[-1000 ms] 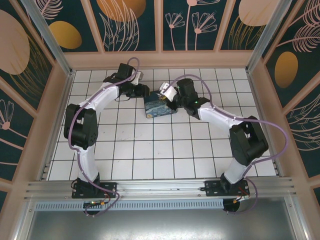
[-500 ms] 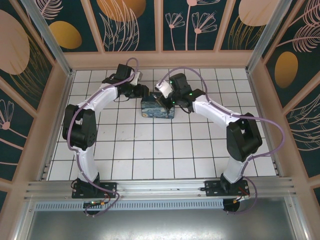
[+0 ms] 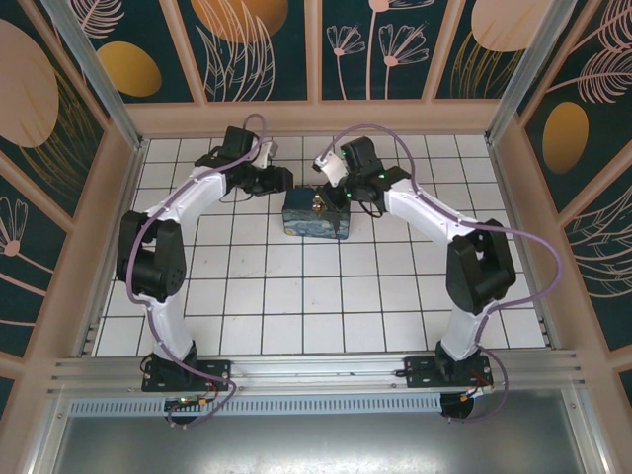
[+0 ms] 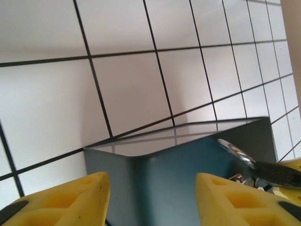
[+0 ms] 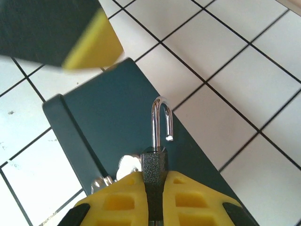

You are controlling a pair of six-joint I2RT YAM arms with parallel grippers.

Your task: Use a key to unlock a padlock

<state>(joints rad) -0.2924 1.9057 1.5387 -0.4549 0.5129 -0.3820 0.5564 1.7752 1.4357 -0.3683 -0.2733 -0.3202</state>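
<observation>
My right gripper holds the padlock and will next move it back and down onto the bare tiles beside the box, then let go of it on that open floor.
The padlock (image 5: 154,162) has a dark textured body, and my right gripper (image 5: 154,178) is shut on it. Its silver shackle (image 5: 160,117) stands up with one end free. Something silvery (image 5: 126,165) shows to the left of the body; I cannot tell whether it is a key sitting in the lock or a part of the box. The padlock hangs over the blue box (image 3: 316,217), with the right gripper (image 3: 328,195) above its back edge. My left gripper (image 4: 153,188) is open at the box's corner (image 4: 141,179), with nothing between its fingers. The padlock's shackle (image 4: 233,150) glints at the right of the left wrist view.
The blue box stands on the white tiled floor (image 3: 296,286) near the back wall (image 3: 316,117). The left gripper (image 3: 280,181) sits just left of the box. Its yellow fingertip (image 5: 91,47) is close above the box's far corner. Wooden walls close in the floor's sides.
My right gripper has turned with the padlock, staying in nearly the same place over the box. The left jaws have widened slightly. The box has shifted a little.
</observation>
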